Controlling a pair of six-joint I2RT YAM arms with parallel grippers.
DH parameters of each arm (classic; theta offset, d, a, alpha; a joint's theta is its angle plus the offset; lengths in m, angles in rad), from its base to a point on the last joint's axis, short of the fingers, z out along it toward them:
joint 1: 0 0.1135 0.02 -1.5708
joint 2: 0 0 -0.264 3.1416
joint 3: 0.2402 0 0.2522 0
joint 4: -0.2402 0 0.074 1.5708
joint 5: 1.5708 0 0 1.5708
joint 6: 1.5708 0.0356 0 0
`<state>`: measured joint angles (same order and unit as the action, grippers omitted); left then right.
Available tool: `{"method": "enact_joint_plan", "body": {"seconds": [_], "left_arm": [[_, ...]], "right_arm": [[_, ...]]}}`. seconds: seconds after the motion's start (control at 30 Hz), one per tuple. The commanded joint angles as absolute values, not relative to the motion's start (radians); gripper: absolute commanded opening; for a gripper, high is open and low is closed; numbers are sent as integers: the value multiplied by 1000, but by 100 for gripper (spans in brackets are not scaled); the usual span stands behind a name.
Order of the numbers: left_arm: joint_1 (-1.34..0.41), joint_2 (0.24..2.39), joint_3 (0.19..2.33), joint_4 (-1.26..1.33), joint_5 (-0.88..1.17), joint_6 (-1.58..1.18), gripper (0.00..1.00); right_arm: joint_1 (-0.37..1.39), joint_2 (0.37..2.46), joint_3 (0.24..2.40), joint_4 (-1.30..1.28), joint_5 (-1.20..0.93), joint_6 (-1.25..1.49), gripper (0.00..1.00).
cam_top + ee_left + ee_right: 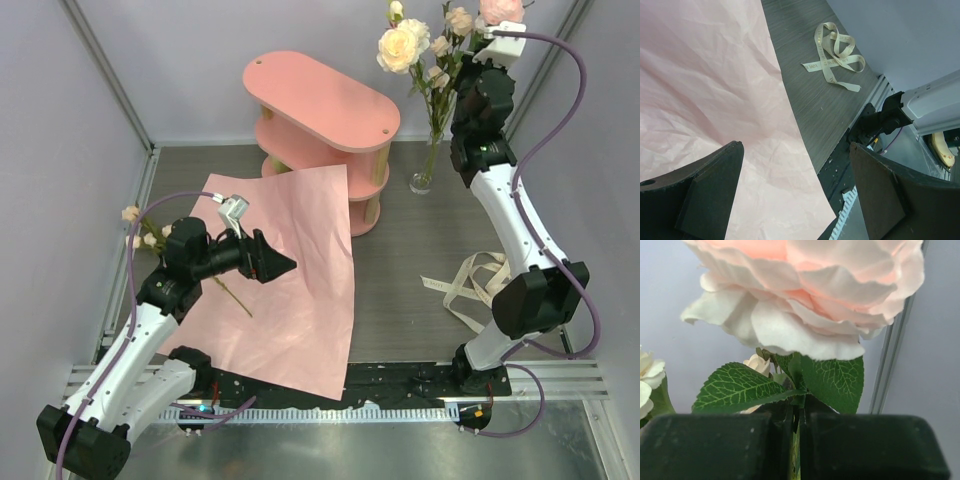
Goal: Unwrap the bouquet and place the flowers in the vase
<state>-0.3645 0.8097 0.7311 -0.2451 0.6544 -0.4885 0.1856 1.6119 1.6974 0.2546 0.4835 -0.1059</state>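
Observation:
My right gripper will lower and shift the pink rose toward the vase next, to the left in the top view, since the rose is high beside the vase's flowers.
The bouquet is unwrapped, and its pink paper [295, 310] [705, 90] lies spread flat on the table. High at the back right, my right gripper [488, 30] [799, 421] is shut on the green stem of a pink rose [810, 290] [500, 10], just below the bloom and leaves. The clear vase [424, 180] stands below it, holding a cream rose [400, 47] and smaller blooms. More flowers [140, 232] lie at the paper's left edge, partly hidden by my left arm. My left gripper [283, 264] [796, 150] hangs open above the paper with nothing between its jaws.
A pink three-tier oval shelf [320, 100] stands at the back, touching the paper's far corner. The cream ribbon [480, 282] [835, 50] lies loose on the grey table beside my right arm. Walls close in the left, back and right.

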Motion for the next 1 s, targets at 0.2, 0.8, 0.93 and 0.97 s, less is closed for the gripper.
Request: {"method": "enact_joint_plan", "body": {"seconds": [0.2, 0.8, 0.93, 0.97], "left_arm": [[-367, 813, 767, -225, 663, -474, 91], [-367, 815, 765, -225, 661, -474, 91], [-368, 816, 765, -226, 661, -474, 91], [-367, 818, 767, -227, 663, -474, 91]], "right_arm": [[183, 1658, 1618, 345, 479, -109, 1], [179, 1764, 1496, 428, 483, -123, 1], [179, 1755, 1447, 462, 494, -120, 1], [179, 1753, 1437, 475, 494, -120, 1]]}}
